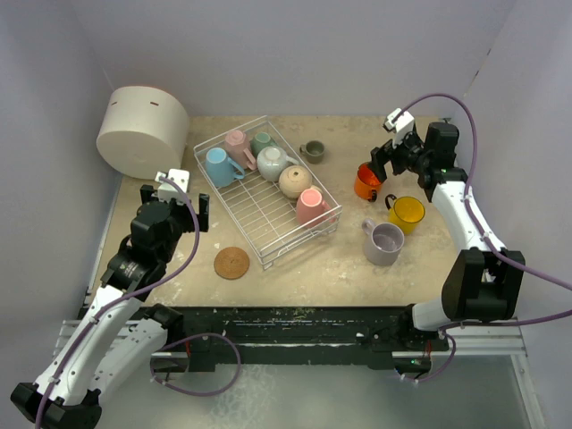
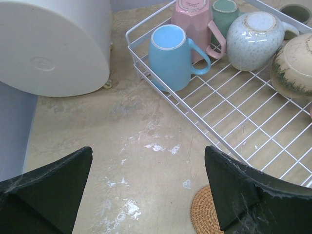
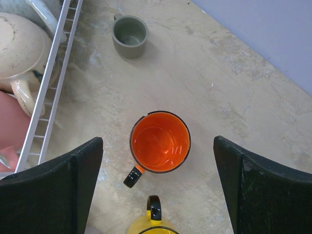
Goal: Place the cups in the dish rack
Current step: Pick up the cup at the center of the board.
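The orange mug's opening faces up below my right gripper. My right gripper will next lower its fingers astride the side of the orange mug's rim away from the rack [image 3: 189, 147], with one finger inside.
The white wire dish rack [image 1: 268, 210] holds several upturned mugs: light blue [image 1: 217, 166], pink [image 1: 237, 143], teal [image 1: 262, 142], white [image 1: 272, 163], beige [image 1: 295, 181] and another pink [image 1: 311, 206]. Outside it stand the orange mug [image 1: 366, 182], yellow mug [image 1: 407, 213], lilac mug [image 1: 384, 243] and small olive-grey cup [image 1: 313, 152]. My right gripper [image 1: 380, 165] is open above the orange mug [image 3: 160, 142], which stands upright between the fingers, untouched. My left gripper [image 1: 183, 207] is open and empty over bare table left of the rack [image 2: 204, 117].
A large white cylindrical container [image 1: 141, 131] lies at the back left, close to my left arm. A round cork coaster [image 1: 232, 263] lies left of the rack's near corner. The yellow mug's handle [image 3: 154, 206] sits just below the orange mug.
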Motion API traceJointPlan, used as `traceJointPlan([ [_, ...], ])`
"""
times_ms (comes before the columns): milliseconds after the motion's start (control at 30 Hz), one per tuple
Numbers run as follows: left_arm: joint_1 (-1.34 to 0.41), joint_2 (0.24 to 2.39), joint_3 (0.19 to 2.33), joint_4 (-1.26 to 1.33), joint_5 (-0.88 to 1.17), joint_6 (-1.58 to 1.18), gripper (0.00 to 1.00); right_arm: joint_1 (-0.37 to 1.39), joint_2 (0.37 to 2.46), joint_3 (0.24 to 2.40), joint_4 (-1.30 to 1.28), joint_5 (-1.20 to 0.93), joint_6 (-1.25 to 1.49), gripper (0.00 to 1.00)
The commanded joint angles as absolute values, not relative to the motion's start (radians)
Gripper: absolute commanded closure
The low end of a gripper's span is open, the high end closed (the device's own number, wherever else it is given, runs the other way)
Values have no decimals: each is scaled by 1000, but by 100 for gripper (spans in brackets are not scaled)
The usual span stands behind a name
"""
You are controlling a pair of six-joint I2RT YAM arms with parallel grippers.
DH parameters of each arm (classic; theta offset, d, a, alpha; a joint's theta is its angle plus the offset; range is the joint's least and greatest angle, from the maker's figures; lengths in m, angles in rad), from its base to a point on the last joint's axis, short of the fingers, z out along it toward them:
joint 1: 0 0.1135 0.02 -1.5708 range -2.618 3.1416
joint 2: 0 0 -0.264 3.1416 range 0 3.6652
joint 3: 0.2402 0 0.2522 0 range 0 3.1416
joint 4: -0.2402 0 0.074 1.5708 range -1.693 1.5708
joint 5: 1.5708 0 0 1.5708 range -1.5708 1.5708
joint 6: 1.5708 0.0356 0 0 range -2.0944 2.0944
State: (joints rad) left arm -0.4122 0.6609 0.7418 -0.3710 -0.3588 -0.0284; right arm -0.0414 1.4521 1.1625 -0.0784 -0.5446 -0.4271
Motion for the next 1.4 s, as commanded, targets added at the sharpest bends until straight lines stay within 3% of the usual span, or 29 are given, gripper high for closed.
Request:
traceJointPlan([
  [0, -405, 643, 763, -334, -340, -14, 1, -48, 1451, 1200, -72, -564, -440, 5],
  [1367, -404, 627, 776, -347, -285, -32, 1, -60, 1533, 1220, -95, -563, -427, 5],
])
